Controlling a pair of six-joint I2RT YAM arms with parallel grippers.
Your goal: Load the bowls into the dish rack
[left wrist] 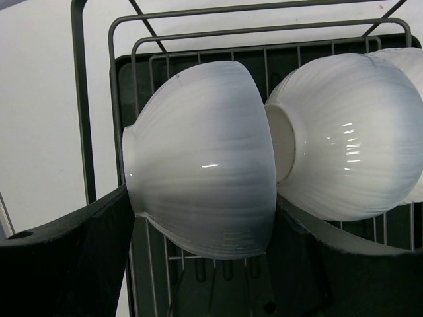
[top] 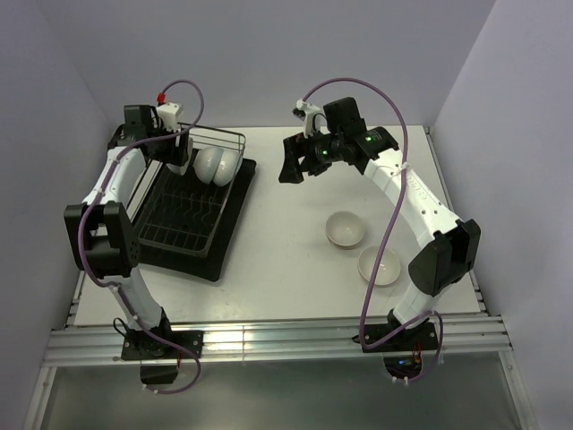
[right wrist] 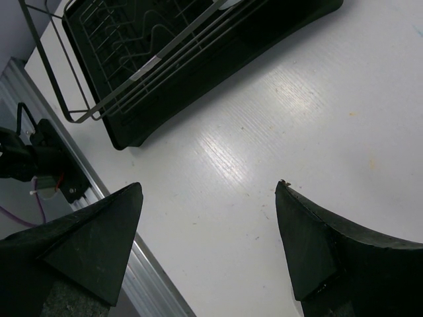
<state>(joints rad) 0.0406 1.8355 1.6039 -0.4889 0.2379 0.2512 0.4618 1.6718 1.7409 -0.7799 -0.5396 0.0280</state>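
I should ease my left gripper down toward the second bowl next and release the third bowl, since the wires at the rack's far end are below my left gripper, beside the second bowl.
The dish rack (top: 175,235) is a dark wire basket on a black tray at the left. White bowls stand on edge at its far end. In the left wrist view one ribbed bowl (left wrist: 201,165) lies sideways between my left gripper's (left wrist: 201,195) fingers, its foot against one finger and its rim against the other. A second bowl (left wrist: 347,132) leans right beside it. The left gripper (top: 182,154) is shut on that first bowl. Two more bowls (top: 345,228) (top: 380,266) sit upright on the table at the right. My right gripper (top: 294,168) hangs open and empty above the table's middle.
The rack's raised wire sides (left wrist: 125,66) rise around the held bowl. In the right wrist view the rack (right wrist: 152,63) lies ahead, with bare white table under the right gripper (right wrist: 208,185). An aluminium rail (top: 277,340) runs along the near edge. Walls enclose three sides.
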